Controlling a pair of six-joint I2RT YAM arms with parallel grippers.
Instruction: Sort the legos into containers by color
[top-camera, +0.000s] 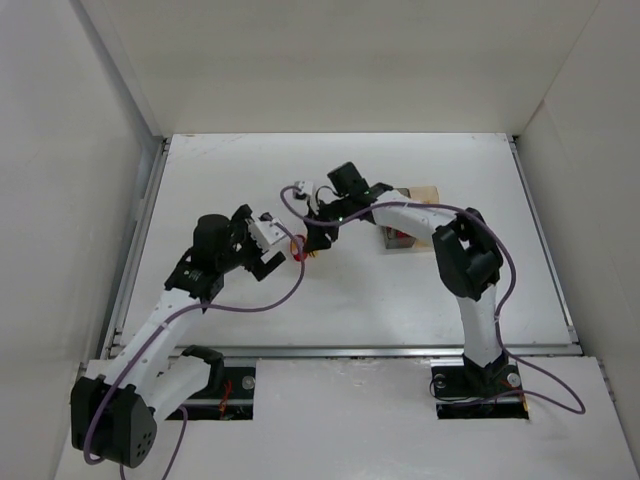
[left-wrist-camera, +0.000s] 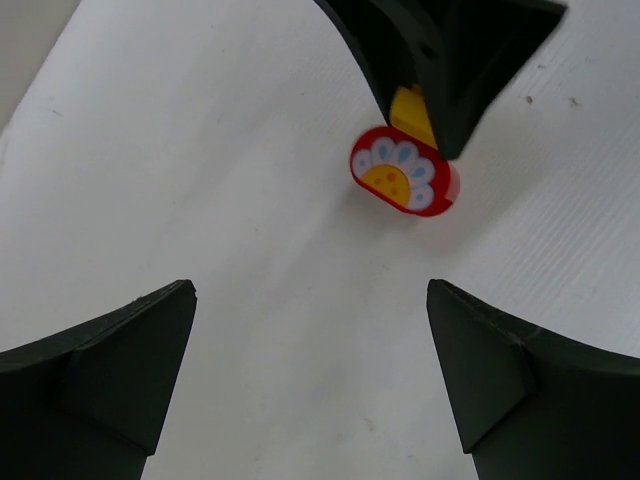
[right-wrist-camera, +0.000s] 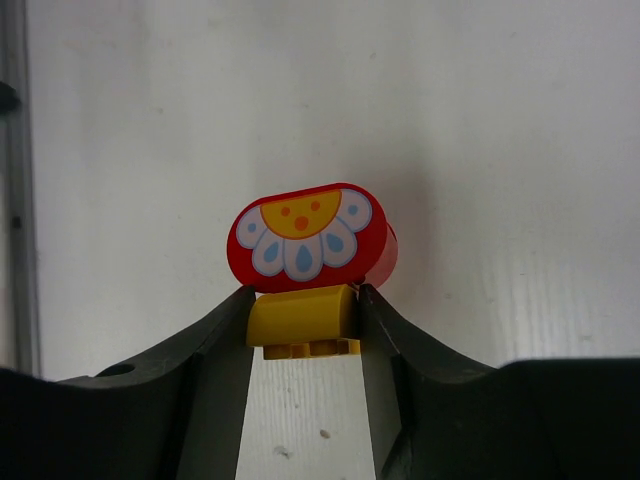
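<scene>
The yellow brick needs to go up and to the right in the top view with my right gripper, which should release it over the tan container, since the gray container holds red.
My right gripper (right-wrist-camera: 304, 296) is shut on a small yellow brick (right-wrist-camera: 303, 318), held low over the white table. A red round brick with a white flower face (right-wrist-camera: 308, 238) stands right against the yellow brick's far side. In the left wrist view the same red brick (left-wrist-camera: 403, 172) and yellow brick (left-wrist-camera: 412, 112) sit ahead, the yellow one between the right gripper's fingers (left-wrist-camera: 450, 60). My left gripper (left-wrist-camera: 310, 290) is open and empty, a short way from the red brick (top-camera: 298, 251). The containers (top-camera: 423, 193) show at the back right, mostly hidden by the right arm.
The right arm (top-camera: 465, 255) arches across the table's middle right. White walls enclose the table on three sides. A metal rail (top-camera: 340, 351) runs along the near edge.
</scene>
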